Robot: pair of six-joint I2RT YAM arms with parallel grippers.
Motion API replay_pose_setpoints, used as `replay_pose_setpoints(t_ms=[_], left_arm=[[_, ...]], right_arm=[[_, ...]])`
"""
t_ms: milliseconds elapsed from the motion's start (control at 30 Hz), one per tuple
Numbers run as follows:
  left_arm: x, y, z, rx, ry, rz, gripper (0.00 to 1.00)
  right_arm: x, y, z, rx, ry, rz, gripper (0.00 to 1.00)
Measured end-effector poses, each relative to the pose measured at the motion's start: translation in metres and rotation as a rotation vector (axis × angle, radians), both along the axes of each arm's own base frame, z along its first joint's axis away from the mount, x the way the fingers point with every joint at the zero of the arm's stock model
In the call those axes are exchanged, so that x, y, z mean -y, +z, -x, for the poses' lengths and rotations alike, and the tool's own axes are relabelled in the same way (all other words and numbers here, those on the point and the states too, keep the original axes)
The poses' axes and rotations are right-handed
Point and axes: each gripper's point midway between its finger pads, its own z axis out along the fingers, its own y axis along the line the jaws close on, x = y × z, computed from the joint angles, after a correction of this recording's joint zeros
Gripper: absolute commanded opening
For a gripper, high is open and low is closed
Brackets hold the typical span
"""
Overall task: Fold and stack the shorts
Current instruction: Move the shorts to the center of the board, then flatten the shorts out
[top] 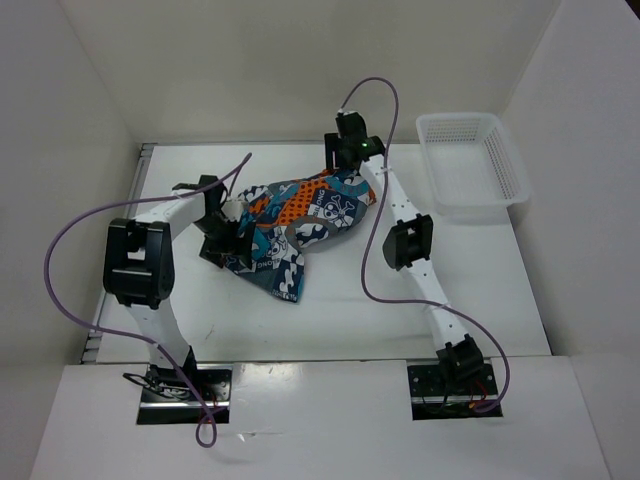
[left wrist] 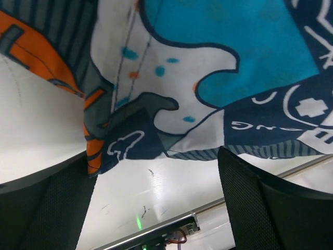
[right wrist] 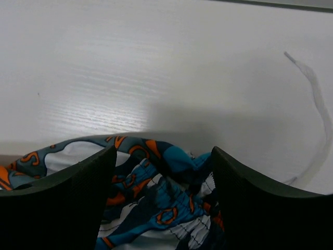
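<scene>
The left gripper stays almost in place and closes its fingers onto the orange and grey fold [left wrist: 99, 151] next.
The shorts [top: 300, 215], in a teal, orange, white and black print, lie crumpled across the middle of the white table [top: 330, 310]. My left gripper [top: 228, 250] is at their near-left end. In the left wrist view it [left wrist: 155, 156] stands open, with the fabric's hem [left wrist: 171, 78] just past the fingertips and brushing the left finger [left wrist: 62, 203]. My right gripper [top: 346, 170] is over the far-right end. Its jaws [right wrist: 164, 151] are spread wide on either side of the bunched waistband [right wrist: 166, 203] without pinching it. A white drawstring [right wrist: 318, 104] trails on the table beyond.
A white mesh basket [top: 470, 207] stands at the back right of the table. White walls enclose the table on the left, back and right. A metal rail [left wrist: 171, 224] runs along the table's near edge in the left wrist view.
</scene>
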Motion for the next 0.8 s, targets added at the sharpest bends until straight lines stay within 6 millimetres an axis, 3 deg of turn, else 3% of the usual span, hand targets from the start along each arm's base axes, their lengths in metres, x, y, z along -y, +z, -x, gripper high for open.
replay_pose_setpoints(t_ms=[167, 200, 267, 300, 333, 367, 400, 433, 600, 733, 800], left_arm=[[0.005, 0.0, 0.002, -0.006, -0.004, 0.029, 0.71], [0.006, 0.0, 0.002, -0.009, -0.002, 0.034, 0.58], [0.008, -0.001, 0.003, -0.018, -0.001, 0.046, 0.41], [0.009, -0.003, 0.003, -0.023, -0.006, 0.055, 0.21], [0.011, -0.005, 0.005, -0.036, 0.001, 0.06, 0.13], [0.011, -0.007, 0.006, -0.046, -0.001, 0.064, 0.06], [0.012, -0.009, 0.007, -0.054, -0.003, 0.067, 0.02], [0.012, -0.01, 0.008, -0.06, -0.002, 0.07, 0.0], [0.013, -0.006, 0.006, -0.048, -0.003, 0.078, 0.0], [0.009, 0.01, -0.003, 0.03, -0.003, 0.053, 0.0], [0.002, 0.03, -0.016, 0.115, 0.0, 0.012, 0.0]], right_arm=[[-0.005, -0.002, 0.01, -0.038, 0.032, -0.002, 0.74], [-0.006, -0.004, 0.013, -0.048, 0.039, -0.001, 0.7], [-0.008, -0.007, 0.018, -0.068, 0.053, 0.004, 0.54], [-0.01, -0.008, 0.021, -0.079, 0.059, 0.003, 0.45], [-0.011, -0.01, 0.023, -0.087, 0.067, 0.005, 0.26], [-0.012, -0.012, 0.025, -0.096, 0.075, 0.011, 0.15], [-0.013, -0.014, 0.028, -0.111, 0.079, 0.011, 0.03], [-0.013, -0.017, 0.031, -0.125, 0.075, 0.012, 0.0], [-0.008, -0.017, 0.037, -0.141, 0.046, 0.043, 0.0], [-0.001, 0.011, 0.037, -0.109, 0.016, 0.053, 0.0], [0.001, 0.04, 0.039, -0.074, 0.007, 0.046, 0.0]])
